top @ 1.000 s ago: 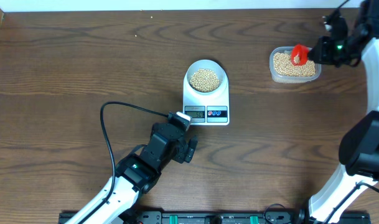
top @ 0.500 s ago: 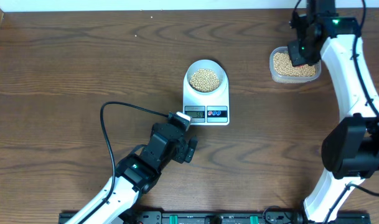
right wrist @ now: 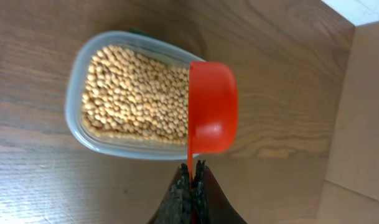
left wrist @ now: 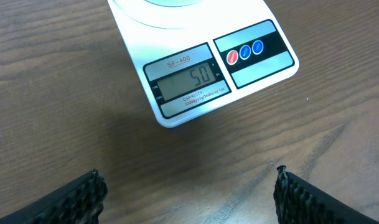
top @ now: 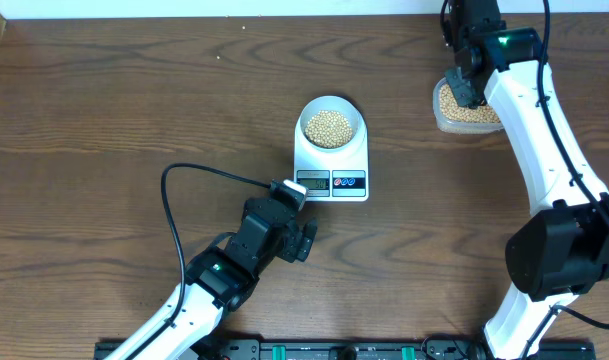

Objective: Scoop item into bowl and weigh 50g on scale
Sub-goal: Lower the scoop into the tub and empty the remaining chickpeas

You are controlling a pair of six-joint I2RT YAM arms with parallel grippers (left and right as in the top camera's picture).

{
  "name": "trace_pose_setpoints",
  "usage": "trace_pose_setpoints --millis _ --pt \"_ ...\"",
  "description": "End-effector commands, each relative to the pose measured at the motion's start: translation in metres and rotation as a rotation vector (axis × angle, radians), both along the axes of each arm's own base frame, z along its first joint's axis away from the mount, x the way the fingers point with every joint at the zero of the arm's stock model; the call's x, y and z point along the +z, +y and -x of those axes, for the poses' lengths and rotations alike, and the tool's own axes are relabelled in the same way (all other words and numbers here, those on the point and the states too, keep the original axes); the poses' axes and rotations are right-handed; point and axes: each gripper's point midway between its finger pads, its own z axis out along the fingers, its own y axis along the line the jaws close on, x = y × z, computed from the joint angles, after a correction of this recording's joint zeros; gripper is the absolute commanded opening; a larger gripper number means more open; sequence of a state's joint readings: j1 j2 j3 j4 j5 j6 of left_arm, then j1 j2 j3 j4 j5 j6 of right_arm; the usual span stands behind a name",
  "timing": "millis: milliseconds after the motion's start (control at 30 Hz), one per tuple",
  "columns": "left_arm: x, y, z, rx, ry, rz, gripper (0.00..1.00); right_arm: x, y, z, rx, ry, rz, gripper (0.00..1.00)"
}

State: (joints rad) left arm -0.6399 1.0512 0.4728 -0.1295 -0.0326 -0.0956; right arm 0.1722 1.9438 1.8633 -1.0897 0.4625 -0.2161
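The scale's display shows the wanted weight, so the robot's right gripper should next turn, lower the red scoop onto the beans in the clear tub (top: 469,111) (right wrist: 136,102) and let go of its handle.
The white bowl (top: 330,127) is full of tan beans and sits on the white scale (top: 331,168). In the left wrist view the scale's display (left wrist: 188,82) reads 50, beside the red and blue buttons (left wrist: 244,51). My left gripper (left wrist: 189,177) is open and empty over bare table just in front of the scale; from overhead the left gripper (top: 296,222) sits below the display. My right gripper (right wrist: 193,169) is shut on the thin handle of a red scoop (right wrist: 211,106). The scoop hangs over one end of the clear tub of beans (right wrist: 134,94). The right arm covers the scoop from overhead.
The clear tub (top: 471,110) stands at the back right, partly under the right arm (top: 524,110). A black cable (top: 199,172) loops over the table left of the left arm. A pale wall or box edge (right wrist: 363,118) lies just past the tub.
The right arm has swung left and turned over the tub, so the red scoop no longer shows from overhead. The left arm, scale and bowl have not moved.
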Motion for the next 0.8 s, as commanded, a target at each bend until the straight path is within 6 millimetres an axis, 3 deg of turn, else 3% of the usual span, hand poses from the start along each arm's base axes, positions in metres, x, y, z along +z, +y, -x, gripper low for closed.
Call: trace_pose_setpoints --millis 0,200,300,533,767 --pt "0.011 0.000 -0.006 0.002 -0.036 -0.006 0.89 0.010 0.000 0.002 -0.097 -0.061 -0.062 0.01" --pt "0.011 0.000 -0.006 0.002 -0.036 -0.006 0.89 -0.003 0.028 0.001 -0.290 -0.093 -0.434 0.01" --pt "0.011 0.000 -0.006 0.002 -0.036 -0.006 0.88 -0.004 0.028 0.000 -0.445 -0.121 -0.554 0.01" --pt "0.011 0.000 -0.006 0.002 -0.036 -0.006 0.88 -0.005 0.024 0.000 -0.823 -0.215 -0.720 0.01" --pt "0.011 0.000 -0.006 0.002 -0.036 -0.006 0.89 -0.004 0.019 -0.001 -0.946 -0.269 -0.746 0.01"
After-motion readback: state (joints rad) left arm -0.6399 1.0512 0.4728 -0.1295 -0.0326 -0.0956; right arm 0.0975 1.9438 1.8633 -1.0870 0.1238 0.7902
